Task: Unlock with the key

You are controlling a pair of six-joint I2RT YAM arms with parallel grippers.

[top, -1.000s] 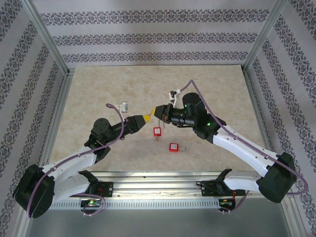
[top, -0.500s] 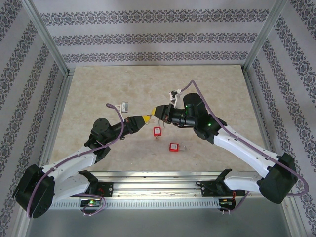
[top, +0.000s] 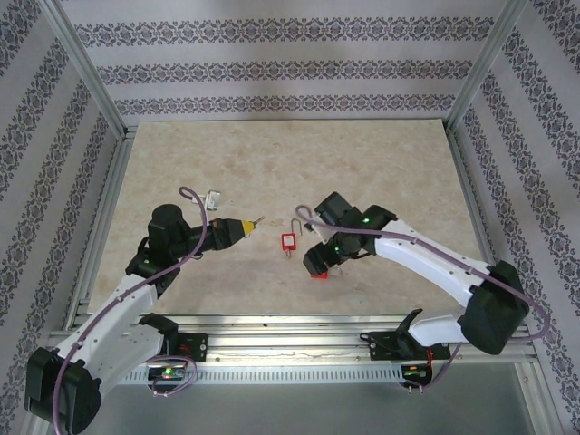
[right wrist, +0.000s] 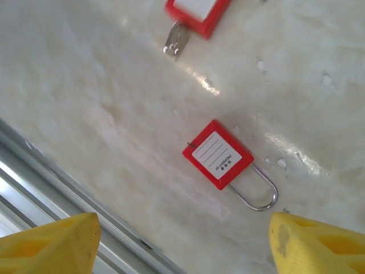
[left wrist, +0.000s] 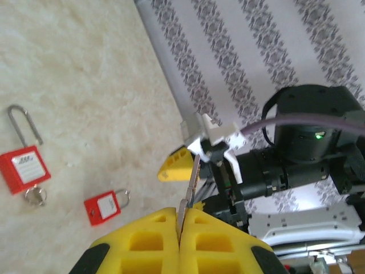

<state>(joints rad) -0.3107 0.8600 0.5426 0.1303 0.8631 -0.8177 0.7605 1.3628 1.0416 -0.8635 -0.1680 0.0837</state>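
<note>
The right gripper moves down and turns next so its open fingers straddle the small padlock's red body (top: 319,275) (right wrist: 218,154), because that body lies slanted between them.
My left gripper (top: 246,222) is shut on a thin metal key (left wrist: 191,185), whose blade sticks out past the yellow fingertips (left wrist: 157,231). A red padlock (top: 288,240) lies mid-table with its shackle pointing away and a key ring at its base (left wrist: 35,196). Another red padlock (right wrist: 219,154) with a white label lies flat, shackle (right wrist: 260,193) to the right. My right gripper (right wrist: 182,245) hangs open right above it, one yellow finger (right wrist: 51,245) on each side. From above, this padlock (top: 318,275) peeks out under the right gripper (top: 319,261).
The aluminium rail (top: 290,324) runs along the table's near edge, close below the other padlock (left wrist: 102,205). Patterned walls and frame posts (top: 86,68) enclose the table. The marble tabletop (top: 290,163) stretches bare behind both arms.
The grippers met mid-table before. The left one has drawn back to the left with the key; the right one has swung down toward the rail and now hangs open over the other padlock.
</note>
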